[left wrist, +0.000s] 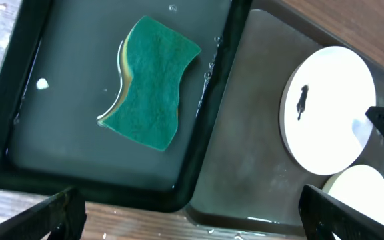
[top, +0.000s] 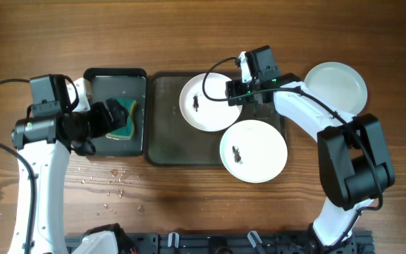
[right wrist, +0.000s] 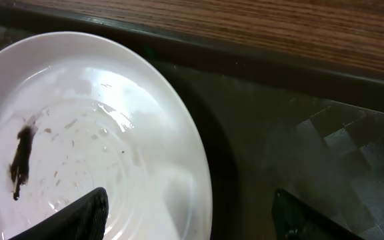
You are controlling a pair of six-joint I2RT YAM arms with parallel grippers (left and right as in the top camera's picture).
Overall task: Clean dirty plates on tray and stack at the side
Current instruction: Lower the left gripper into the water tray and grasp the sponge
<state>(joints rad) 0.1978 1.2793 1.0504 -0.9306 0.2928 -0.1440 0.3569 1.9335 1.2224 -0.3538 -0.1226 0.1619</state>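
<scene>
The green sponge lies flat below my left gripper. I next need to lower that gripper, fingers open, into the black tray, onto the green sponge's narrow middle.
Two white plates lie on the grey-green tray. One plate with a black smear sits at the back. The other smeared plate overlaps the tray's front right corner. A third, clean plate rests on the table at the right. My right gripper is open and straddles the back plate's right rim. In the right wrist view one finger is over the plate and the other over the tray. My left gripper hangs open and empty above the black tray.
A glossy black tray with water stands left of the grey-green one and holds a green sponge, seen flat in the left wrist view as sponge. Water drops dot the wood in front of it.
</scene>
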